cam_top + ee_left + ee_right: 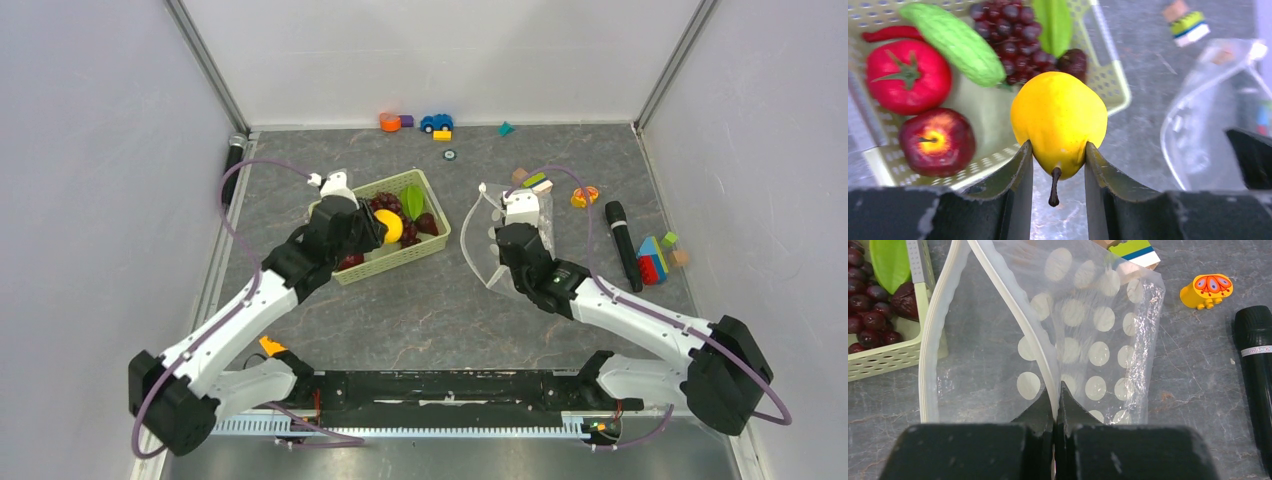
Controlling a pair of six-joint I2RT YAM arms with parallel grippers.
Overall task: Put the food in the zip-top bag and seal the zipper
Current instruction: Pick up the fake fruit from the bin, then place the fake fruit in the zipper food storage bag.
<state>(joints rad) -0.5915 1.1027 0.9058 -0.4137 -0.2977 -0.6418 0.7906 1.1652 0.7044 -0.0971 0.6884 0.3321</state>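
Observation:
I should next carry the pear (pixel 1059 120) with my left gripper to the right in the top view, into the bag's opening (pixel 1200 127) that my right gripper holds open, and release it there.
My left gripper (pixel 1057 152) is shut on a yellow toy pear (pixel 1059 120), held above the pale green basket (pixel 432 243); the pear also shows in the top view (pixel 389 226). The basket still holds a tomato (pixel 908 75), a red apple (pixel 937 141), a green cucumber (pixel 955 42), a dark purple grape bunch (pixel 1015 35), a green leaf (pixel 1054 22) and a dark brown piece (pixel 1074 61). My right gripper (pixel 1056 392) is shut on the upper zipper strip (pixel 1023 315) of the dotted zip-top bag (pixel 1098 325), holding its mouth open toward the basket. The bag lies right of the basket (pixel 490 235).
A black microphone (pixel 622 243) lies right of the bag. Toy blocks (pixel 655 258) sit at the right, an orange-yellow block (pixel 1207 290) and striped block (pixel 1138 251) behind the bag. A blue toy car (pixel 436 122) and more blocks line the back wall.

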